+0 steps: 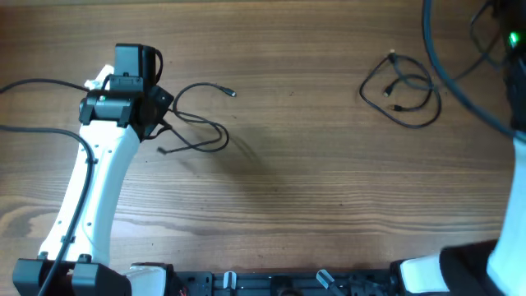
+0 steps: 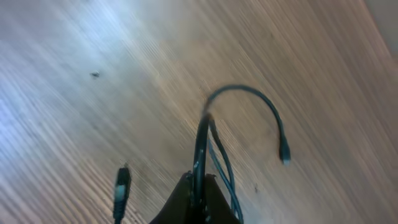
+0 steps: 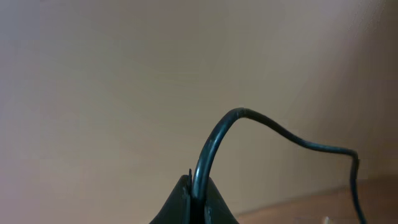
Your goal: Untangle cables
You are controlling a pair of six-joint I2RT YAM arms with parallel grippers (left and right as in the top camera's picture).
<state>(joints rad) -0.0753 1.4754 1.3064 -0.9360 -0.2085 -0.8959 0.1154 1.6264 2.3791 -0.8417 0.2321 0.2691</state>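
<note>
My right gripper is holding the black cable and will next tip down, lower to the bare wood below beside the coiled cable and release it clear of that coil.
A thin black cable (image 1: 201,123) lies in loose loops at the left of the wooden table, with one plug end (image 1: 233,93) to the right and another (image 1: 161,150) below. My left gripper (image 1: 162,107) is shut on this cable at its left side. In the left wrist view the jaws (image 2: 200,186) pinch the cable (image 2: 249,93), which arches to a plug (image 2: 284,152); a second plug (image 2: 121,186) lies to the left. A second coiled cable (image 1: 403,90) lies at the upper right. My right gripper (image 3: 198,186) is shut on a black cable (image 3: 217,137), raised and facing a plain wall.
The left arm (image 1: 99,181) crosses the left of the table from the front edge. The right arm (image 1: 514,164) stands at the right edge with a green light (image 1: 514,39). A thick black cable (image 1: 448,74) sweeps across the upper right corner.
</note>
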